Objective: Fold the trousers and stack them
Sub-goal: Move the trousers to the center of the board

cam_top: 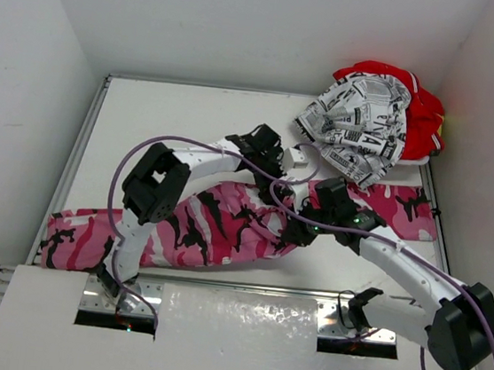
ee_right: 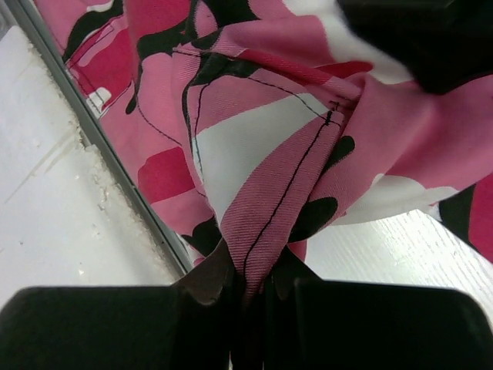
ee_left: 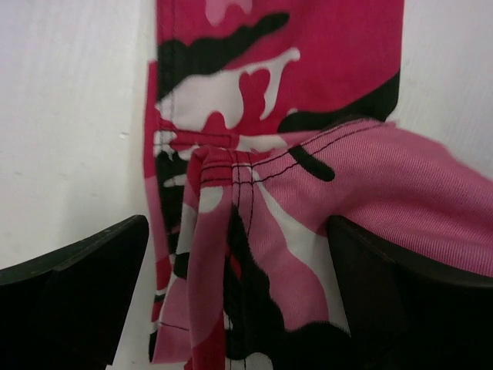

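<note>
I should next swing my right gripper up and outward, and to the left, to let go of the trousers' bunched fold high above the table, since their legs sprawl to opposite sides.
The pink, white, black and crimson camouflage trousers (cam_top: pixel 215 230) lie stretched across the table from the near left to the right. My left gripper (cam_top: pixel 276 181) hovers over their middle. In the left wrist view it (ee_left: pixel 239 308) is open, with a raised seamed fold of the camouflage cloth (ee_left: pixel 269 231) between the wide-apart fingers (ee_left: pixel 77 293). My right gripper (cam_top: pixel 300 231) is shut on a bunched ridge of the same trousers (ee_right: pixel 254 139); the fingertips (ee_right: pixel 208 277) pinch it tight. The newsprint-patterned trousers (cam_top: pixel 361 127) lie heaped on the plain red trousers (cam_top: pixel 426 116) at the far right corner.
A metal rail (cam_top: pixel 76 157) borders the table on the left, and another (ee_right: pixel 92 131) runs along the near edge beside a white ledge (cam_top: pixel 241 314). White walls close in the left, back and right. Purple cables (cam_top: pixel 172 141) loop over the arms.
</note>
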Tool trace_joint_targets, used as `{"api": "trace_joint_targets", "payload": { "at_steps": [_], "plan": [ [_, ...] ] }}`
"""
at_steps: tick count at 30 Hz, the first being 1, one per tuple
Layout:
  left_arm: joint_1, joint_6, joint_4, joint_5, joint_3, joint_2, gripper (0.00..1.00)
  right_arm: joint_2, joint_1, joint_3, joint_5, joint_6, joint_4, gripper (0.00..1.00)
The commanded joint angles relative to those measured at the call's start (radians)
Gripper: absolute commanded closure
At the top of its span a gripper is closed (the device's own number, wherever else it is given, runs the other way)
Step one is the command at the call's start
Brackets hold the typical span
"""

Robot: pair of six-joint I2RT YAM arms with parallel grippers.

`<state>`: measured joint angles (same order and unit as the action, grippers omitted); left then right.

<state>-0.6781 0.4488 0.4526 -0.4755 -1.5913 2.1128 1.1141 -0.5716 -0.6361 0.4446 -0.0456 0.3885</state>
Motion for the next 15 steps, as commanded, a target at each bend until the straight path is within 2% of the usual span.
{"api": "trace_joint_targets", "payload": {
  "at_steps": [1, 3, 5, 7, 8, 9, 10, 11, 13, 14, 15],
  "plan": [
    [-0.043, 0.059, 0.021, 0.04, -0.016, 0.003, 0.0, 0.0, -0.001, -0.031, -0.032, 0.004, -0.028, 0.98],
    [-0.073, 0.083, 0.009, 0.169, 0.014, 0.025, 0.0, 0.003, -0.001, -0.036, -0.034, 0.007, -0.03, 0.99],
    [-0.078, 0.093, 0.009, 0.21, 0.028, 0.055, 0.0, 0.004, -0.001, -0.04, -0.038, 0.01, -0.036, 1.0],
    [-0.078, 0.074, 0.005, 0.225, 0.033, 0.065, 0.06, 0.009, -0.001, -0.05, -0.044, 0.015, -0.039, 1.0],
    [-0.078, 0.074, 0.023, 0.221, 0.031, 0.07, 0.13, 0.013, -0.001, -0.056, -0.046, 0.019, -0.039, 1.0],
    [-0.078, 0.083, 0.044, 0.201, 0.03, 0.076, 0.4, 0.016, -0.002, -0.074, -0.046, 0.023, -0.03, 1.0],
    [-0.078, 0.094, 0.098, 0.189, 0.028, 0.075, 0.51, 0.029, -0.002, -0.086, -0.047, 0.033, -0.024, 1.0],
    [-0.069, 0.114, 0.124, 0.164, 0.033, 0.063, 0.72, 0.036, -0.002, -0.114, -0.05, 0.038, -0.01, 1.0],
    [-0.04, 0.108, 0.167, 0.16, 0.072, 0.036, 0.96, 0.068, -0.002, -0.143, -0.05, 0.038, 0.0, 1.0],
    [0.016, 0.094, 0.167, 0.156, 0.102, -0.014, 1.0, 0.082, -0.002, -0.175, -0.037, 0.061, 0.0, 1.0],
    [0.056, 0.07, 0.167, 0.149, 0.131, -0.046, 1.0, 0.099, -0.002, -0.191, -0.024, 0.072, 0.0, 1.0]
  ]
}}
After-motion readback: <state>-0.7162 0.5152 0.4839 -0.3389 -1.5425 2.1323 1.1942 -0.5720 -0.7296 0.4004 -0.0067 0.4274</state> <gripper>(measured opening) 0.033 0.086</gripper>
